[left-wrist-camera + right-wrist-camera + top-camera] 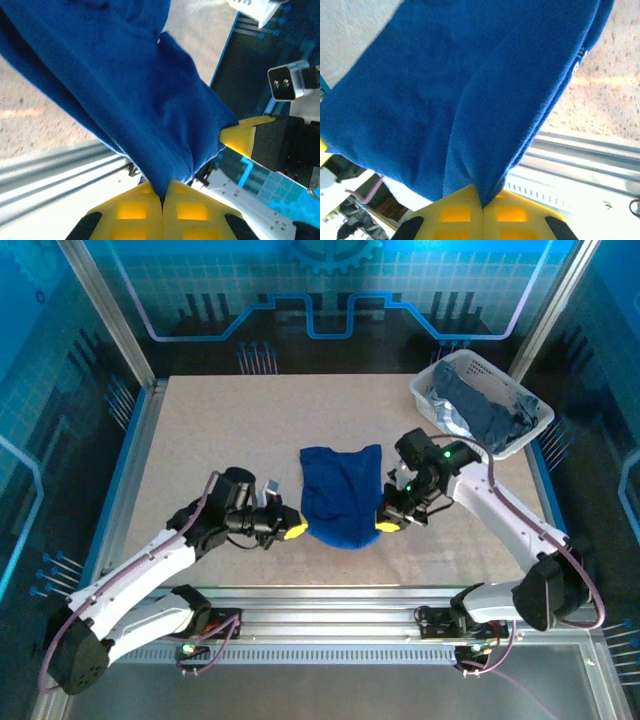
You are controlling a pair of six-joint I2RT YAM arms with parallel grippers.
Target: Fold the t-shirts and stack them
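The left gripper next carries the blue t-shirt's pinched near corner outward and down. It releases the corner on the blue t-shirt's far edge (310, 452), which lies spread out.
A royal blue t-shirt (340, 495) is stretched between both grippers over the middle of the table, its near edge raised and its far part resting on the tabletop. My left gripper (291, 530) is shut on its near left corner. In the left wrist view the blue t-shirt (125, 95) runs down into the pinched yellow fingertips (135, 207) of the left gripper (162, 197). My right gripper (387, 524) is shut on the near right corner. The same blue t-shirt (465, 90) enters the right gripper (483, 202) in the right wrist view. Duller grey-blue t-shirts (485, 410) lie in the basket.
A white lattice basket (427, 390) stands at the far right corner of the table. The beige tabletop (220, 430) is bordered by metal rails, with an aluminium rail (330, 600) along the near edge. The right arm's yellow finger (240, 132) shows in the left wrist view.
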